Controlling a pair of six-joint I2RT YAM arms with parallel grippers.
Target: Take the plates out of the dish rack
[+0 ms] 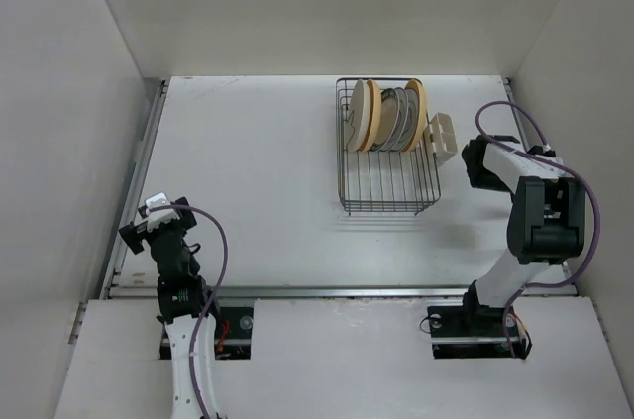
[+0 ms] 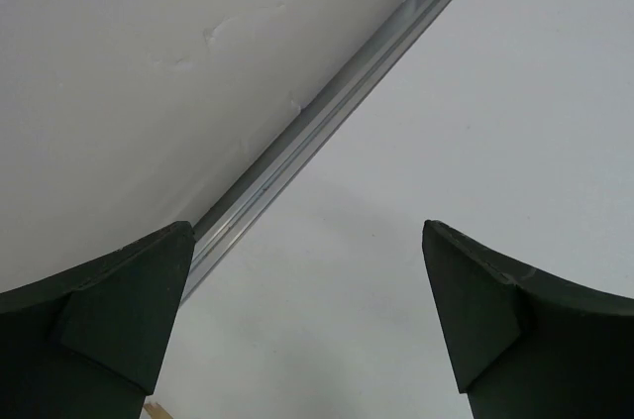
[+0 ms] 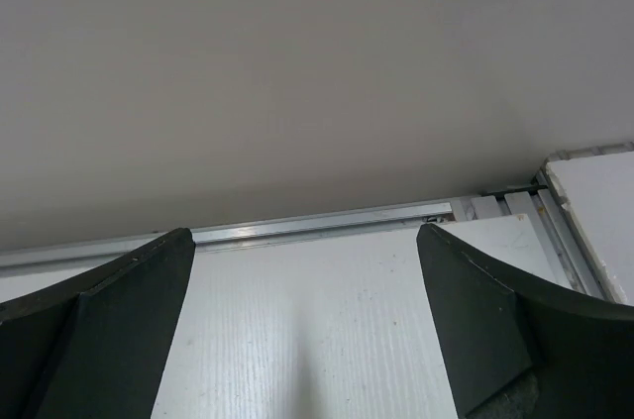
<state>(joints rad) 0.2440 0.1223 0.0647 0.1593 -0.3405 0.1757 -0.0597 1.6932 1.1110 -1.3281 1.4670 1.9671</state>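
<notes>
I should next swing my right gripper outward past the beige box onto the orange-yellow end plate's rim (image 1: 421,105), as this nearest plate is to its left in the top view.
The dish rack (image 1: 388,183), a dark wire basket, stands at the back right of the table. Several plates (image 1: 388,116) stand on edge in its far half: orange-yellow and cream ones at the ends, white ones with dark markings between. A small beige box (image 1: 442,134) is clipped to its right side. My left gripper (image 1: 149,216) is open and empty at the near left, far from the rack; its jaws stand wide apart in the left wrist view (image 2: 307,320). My right gripper (image 1: 479,163) is open and empty just right of the beige box; only bare table shows between its fingers (image 3: 307,330).
White walls close in the table on the left, back and right. A metal rail (image 2: 297,147) runs along the left edge under the left gripper, and another rail (image 3: 317,226) lies ahead of the right gripper. The arm bases sit at the near edge.
</notes>
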